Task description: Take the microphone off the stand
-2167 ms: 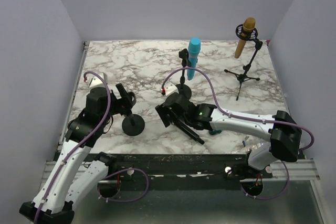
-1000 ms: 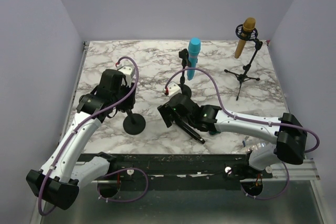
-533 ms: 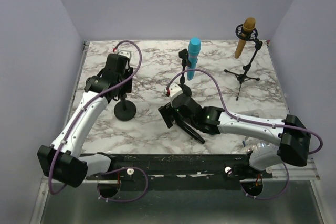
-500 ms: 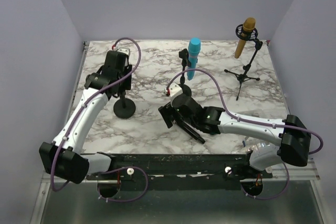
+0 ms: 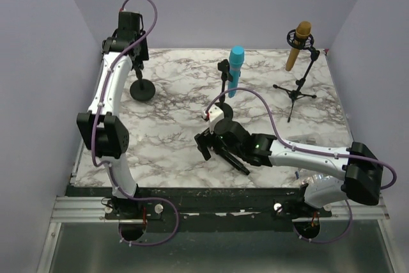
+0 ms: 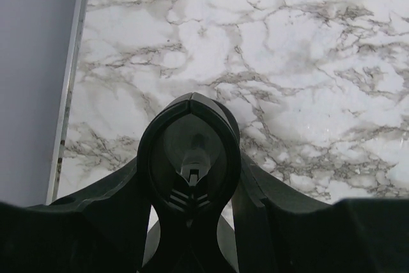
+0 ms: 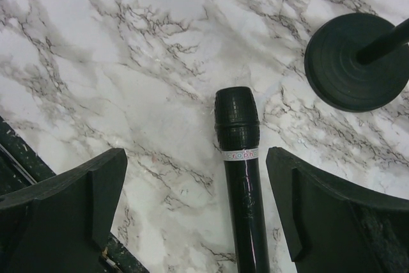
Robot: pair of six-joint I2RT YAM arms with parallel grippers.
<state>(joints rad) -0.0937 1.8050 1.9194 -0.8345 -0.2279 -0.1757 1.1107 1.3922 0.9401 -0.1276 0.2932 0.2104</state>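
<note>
I will move the stand outward with my left gripper toward the table's far corner and open the gripper there, because the black microphone is already lying free on the tabletop.
A black microphone [image 7: 239, 158] lies flat on the marble table [image 5: 172, 126], free of any stand. My right gripper [image 7: 195, 177] hovers over it, open, with the microphone between the wide-spread fingers and nearer the right one; from above this gripper [image 5: 214, 148] sits at the table's front middle. The empty black stand, with its round base [image 5: 142, 90], is at the far left back of the table. My left gripper [image 5: 136, 62] is shut on the stand's upper part. In the left wrist view the stand's clip [image 6: 190, 151] sits squeezed between the fingers [image 6: 124, 190].
A blue microphone [image 5: 236, 68] stands in its own stand at the back middle; its round base [image 7: 354, 62] lies just beyond the black microphone. A gold microphone [image 5: 298, 44] on a tripod stands at the back right. Walls close in the left, back and right.
My left arm has carried the empty stand from the front left to the far back left corner. The right gripper stays open over the lying microphone, barely shifted.
</note>
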